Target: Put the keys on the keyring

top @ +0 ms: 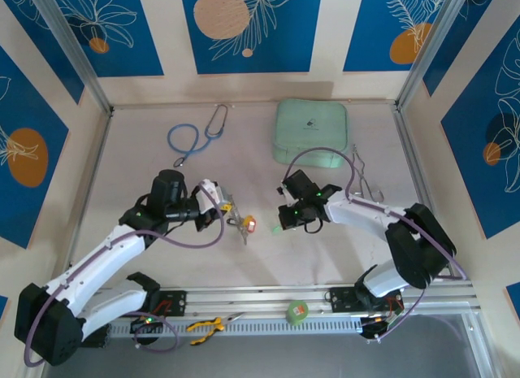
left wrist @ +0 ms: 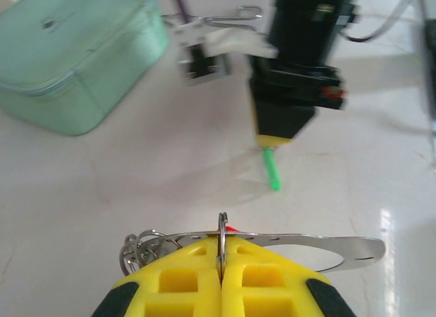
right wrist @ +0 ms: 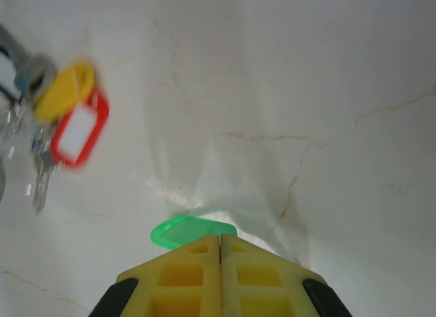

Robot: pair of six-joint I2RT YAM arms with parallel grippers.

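I will next move the green key tag (top: 277,228) in my right gripper outward and toward the loop, lower and release it, as bare tabletop separates it from the keyring.
My left gripper (top: 227,206) (left wrist: 221,252) is shut on the keyring (left wrist: 300,243), pinching a thin ring where the silvery perforated loop crosses its fingertips. Small split rings (left wrist: 139,249) bunch at the loop's left end. From it hang a red-tagged key (top: 250,224) (right wrist: 78,133), a yellow tag (right wrist: 65,92) and bare metal keys (right wrist: 41,174). My right gripper (top: 284,222) (right wrist: 219,243) faces it from the right, shut on a green tag (top: 277,228) (right wrist: 191,232) (left wrist: 272,168) just above the table. A gap separates the green tag from the loop.
A mint-green zip case (top: 313,132) (left wrist: 75,58) lies at the back right, a blue stethoscope (top: 195,138) at the back left. A wire clip (top: 366,179) sits behind the right arm. A green tape roll (top: 298,312) and yellow pliers (top: 205,325) lie on the near rail.
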